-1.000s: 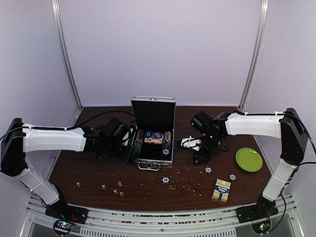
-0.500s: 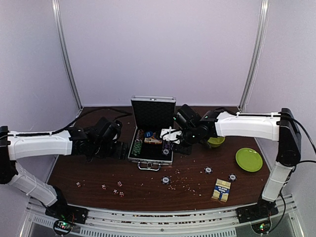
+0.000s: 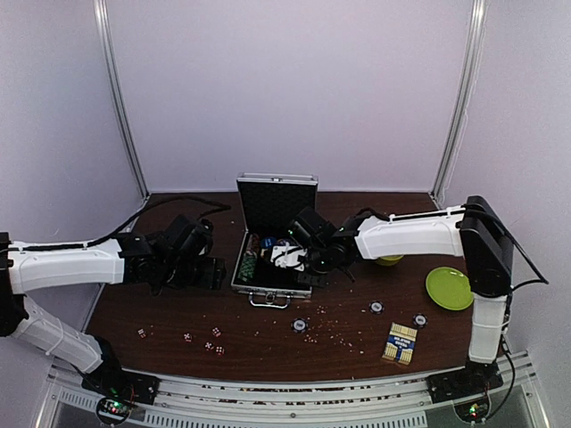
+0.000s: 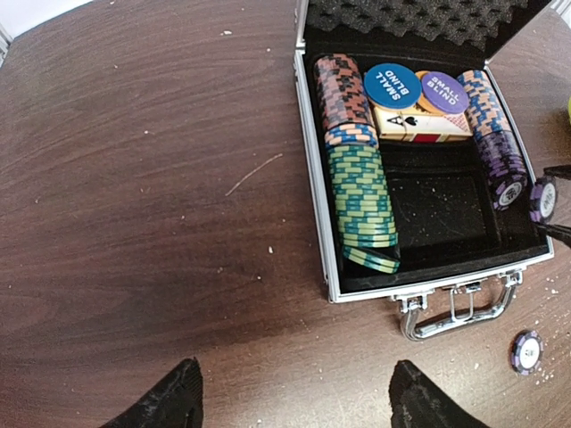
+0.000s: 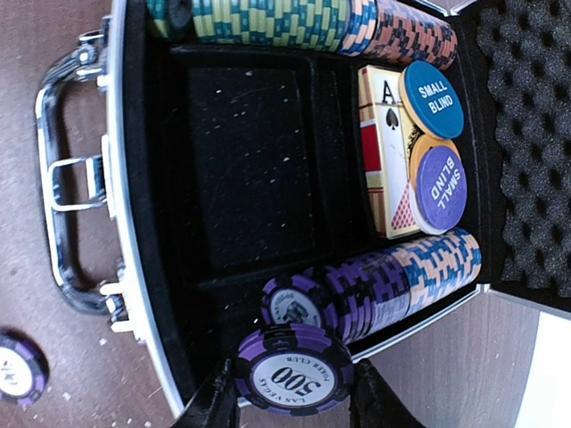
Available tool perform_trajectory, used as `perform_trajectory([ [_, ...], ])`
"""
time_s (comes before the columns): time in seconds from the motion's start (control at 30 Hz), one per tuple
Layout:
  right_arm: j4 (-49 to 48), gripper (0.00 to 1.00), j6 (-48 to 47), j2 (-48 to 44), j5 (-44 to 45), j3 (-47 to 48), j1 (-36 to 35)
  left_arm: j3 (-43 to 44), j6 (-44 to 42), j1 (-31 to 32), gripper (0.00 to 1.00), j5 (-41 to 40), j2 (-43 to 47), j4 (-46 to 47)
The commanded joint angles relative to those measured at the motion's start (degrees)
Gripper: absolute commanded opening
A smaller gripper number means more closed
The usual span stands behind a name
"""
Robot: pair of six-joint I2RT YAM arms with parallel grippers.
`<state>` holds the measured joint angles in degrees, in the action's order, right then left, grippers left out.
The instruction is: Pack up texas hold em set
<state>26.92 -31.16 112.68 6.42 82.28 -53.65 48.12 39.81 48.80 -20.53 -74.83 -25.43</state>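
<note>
The right gripper lowers past the case's rim next and brings the chip against the purple row's end (image 5: 286, 308). The purple row (image 5: 375, 281) stops short of the case's handle side.
The silver aluminium case (image 3: 270, 287) lies open at the table's middle, its lid up. In the left wrist view the case (image 4: 314, 169) holds rows of striped chips (image 4: 359, 192), a card deck and two blind buttons. My right gripper (image 5: 293, 403) is shut on a purple 500 chip (image 5: 294, 370) and holds it over the case's right rim, beside the purple chip row (image 5: 375, 281). My left gripper (image 4: 294, 401) is open and empty over bare table left of the case. Loose chips (image 3: 300, 325), tiny red dice (image 3: 214, 339) and the yellow-blue card box (image 3: 401, 342) lie in front.
A flat lime-green plate (image 3: 450, 288) lies at the right. A lime-green bowl (image 3: 390, 259) shows behind my right arm. Crumbs are scattered on the brown table in front of the case. A loose purple chip (image 4: 526, 351) lies by the case handle (image 4: 451, 312).
My right gripper has moved left from the table's right side to the case's right rim, carrying the purple chip. My left arm has drawn back left, away from the case.
</note>
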Motion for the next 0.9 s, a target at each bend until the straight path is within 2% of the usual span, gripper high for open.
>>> perform_trajectory([
  [0.0, -3.3, 0.32, 0.0, 1.8, 3.2, 1.4, -0.4, -0.5, 0.7, -0.4, 0.74, -0.5, 0.3, 0.7],
  [0.4, -4.9, 0.34, -1.0, 4.0, 4.3, 0.7, -0.4, -1.5, 1.1, -0.5, 0.74, 0.1, -0.3, 1.9],
  [0.73, -8.2, 0.51, -0.7, 5.2, 8.5, -0.6, -0.4, -2.2, 1.3, -0.5, 0.74, 0.2, 0.1, 2.0],
  [0.87, -8.5, 0.54, -0.7, 5.2, 9.0, -0.8, -0.4, -2.3, 1.3, -0.5, 0.74, 0.5, 0.0, 1.9],
])
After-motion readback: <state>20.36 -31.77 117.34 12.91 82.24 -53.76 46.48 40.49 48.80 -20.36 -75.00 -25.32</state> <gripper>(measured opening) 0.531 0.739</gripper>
